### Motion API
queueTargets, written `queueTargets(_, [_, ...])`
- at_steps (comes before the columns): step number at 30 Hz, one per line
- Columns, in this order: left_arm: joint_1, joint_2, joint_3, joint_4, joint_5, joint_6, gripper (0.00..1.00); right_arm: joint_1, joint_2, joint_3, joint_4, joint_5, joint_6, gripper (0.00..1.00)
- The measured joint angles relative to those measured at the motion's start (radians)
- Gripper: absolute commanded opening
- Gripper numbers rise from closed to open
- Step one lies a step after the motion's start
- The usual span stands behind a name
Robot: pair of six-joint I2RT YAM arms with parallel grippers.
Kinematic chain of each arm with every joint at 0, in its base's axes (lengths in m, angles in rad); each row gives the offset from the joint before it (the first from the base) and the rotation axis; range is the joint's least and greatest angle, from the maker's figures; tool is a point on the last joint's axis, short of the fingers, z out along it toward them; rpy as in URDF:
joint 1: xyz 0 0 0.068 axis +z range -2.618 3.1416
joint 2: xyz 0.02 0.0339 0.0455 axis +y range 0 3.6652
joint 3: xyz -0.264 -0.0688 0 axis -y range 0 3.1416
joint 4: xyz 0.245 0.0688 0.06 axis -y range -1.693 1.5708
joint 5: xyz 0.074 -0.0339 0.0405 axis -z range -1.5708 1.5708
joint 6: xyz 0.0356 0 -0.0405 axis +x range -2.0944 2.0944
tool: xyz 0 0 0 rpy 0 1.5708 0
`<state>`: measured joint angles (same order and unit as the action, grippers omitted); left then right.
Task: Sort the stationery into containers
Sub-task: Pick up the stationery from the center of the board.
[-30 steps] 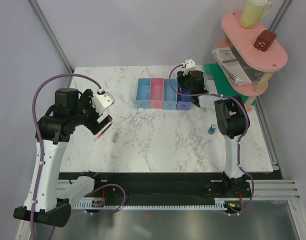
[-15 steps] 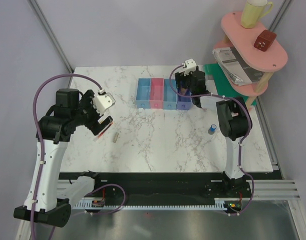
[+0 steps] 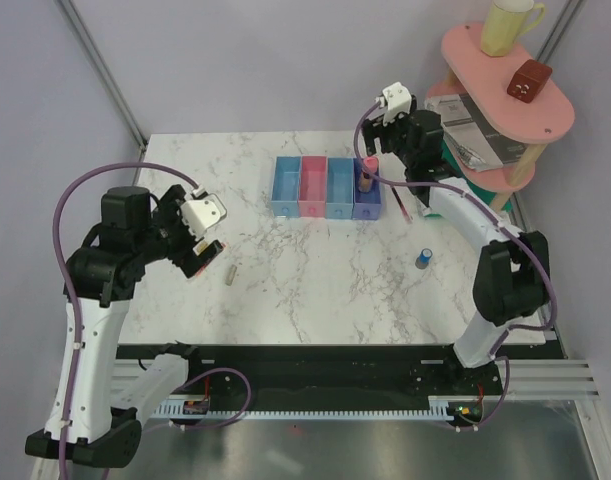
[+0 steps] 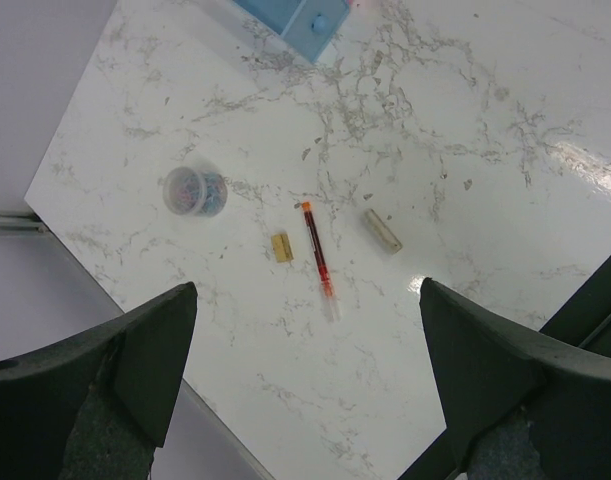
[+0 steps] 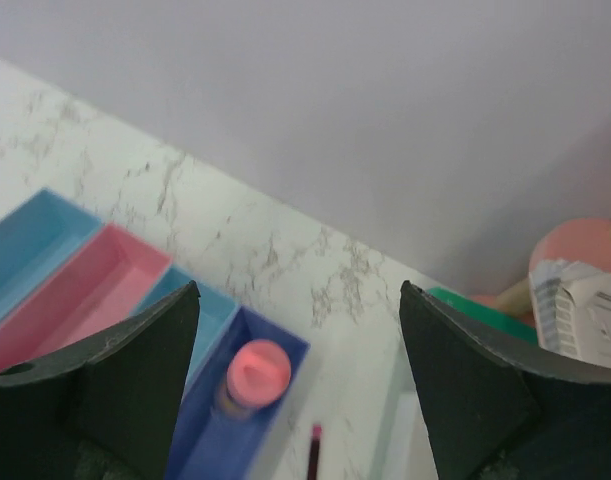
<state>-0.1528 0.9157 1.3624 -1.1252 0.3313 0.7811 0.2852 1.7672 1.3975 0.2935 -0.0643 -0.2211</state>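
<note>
The tiny blue cylinder stands upright with bare table around it. My right gripper will come back from the purple-blue bin (image 3: 369, 206) next, tilt down and go down over the tiny blue cylinder's top (image 3: 425, 253).
The four joined bins (image 3: 285, 186) stand at the table's back middle. The brown tube with the pink cap (image 3: 367, 172) stands upright in the purple-blue bin (image 3: 369, 206). It also shows in the right wrist view (image 5: 257, 372). My right gripper (image 3: 377, 140) is open and empty, raised above and behind that bin. The dark red pen (image 3: 403, 205) lies right of the bins. The tiny blue cylinder (image 3: 424, 258) stands further right. My left gripper (image 3: 197, 255) is open and empty above the thin red pen (image 4: 317, 260) and the grey-brown stick (image 4: 382, 230).
A small yellowish block (image 4: 281, 247) and a clear cup of coloured clips (image 4: 195, 190) lie near the red pen, close to the table's left edge. The green mat (image 3: 425, 150) and a pink shelf (image 3: 505, 95) with the newspaper and the yellow mug stand at the back right.
My right gripper has lifted up and back out of the purple-blue bin, leaving the pink-capped tube standing there. My left gripper has shifted slightly left.
</note>
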Motion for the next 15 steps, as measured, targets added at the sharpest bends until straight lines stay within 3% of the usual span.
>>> queueTargets(7, [0.0, -0.046, -0.021, 0.007, 0.051, 0.0, 1.0, 0.0, -0.24, -0.004, -0.463, -0.102, -0.189, 0.89])
queueTargets(15, [0.0, -0.115, -0.077, 0.008, 0.151, -0.001, 1.0, -0.076, -0.423, -0.193, -0.879, -0.186, -0.319, 0.88])
